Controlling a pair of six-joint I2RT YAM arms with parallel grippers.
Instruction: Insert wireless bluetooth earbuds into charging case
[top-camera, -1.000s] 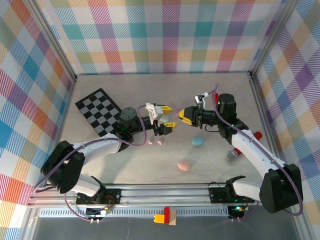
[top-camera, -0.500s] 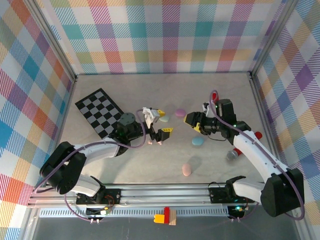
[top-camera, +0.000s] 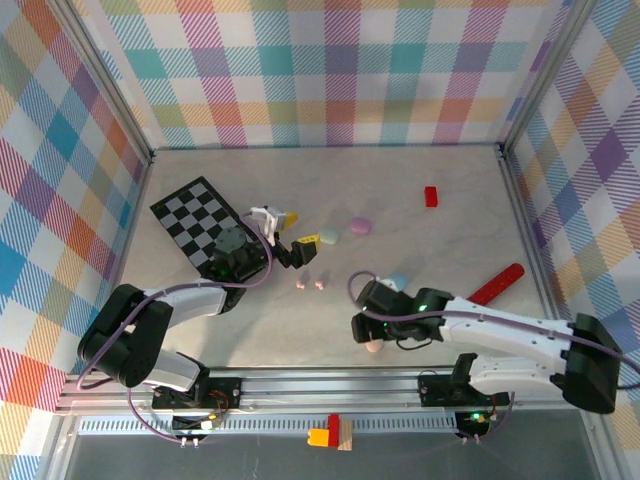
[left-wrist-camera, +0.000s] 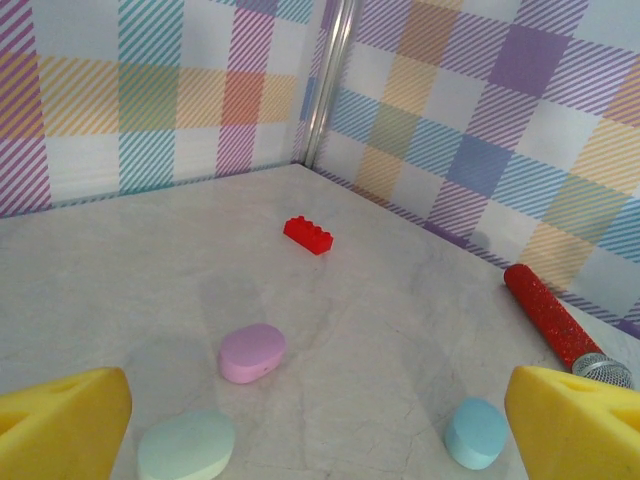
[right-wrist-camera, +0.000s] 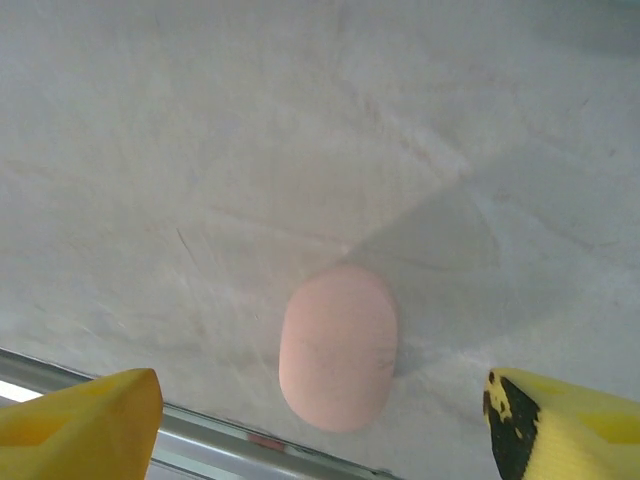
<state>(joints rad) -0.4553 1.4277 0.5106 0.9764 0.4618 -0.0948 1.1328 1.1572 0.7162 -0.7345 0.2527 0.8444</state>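
I should next lower my right gripper and bring it slightly back onto the long sides of the pink case, because that case is below the gripper, nearer the metal bar.
Two tiny pink earbuds lie on the table, in front of my left gripper. That gripper is open and holds nothing. Beyond its yellow fingertips lie a mint case, a purple case and a blue case, all closed. My right gripper hangs open, low over a closed pink case that lies between its fingers, untouched.
A red block sits at the back right. A red microphone lies by the right wall. A checkerboard mat covers the back left. The metal rail runs just in front of the pink case.
My right gripper has opened. My right arm swung from the back right down to the front, over the pink case. My left gripper drew back to the left.
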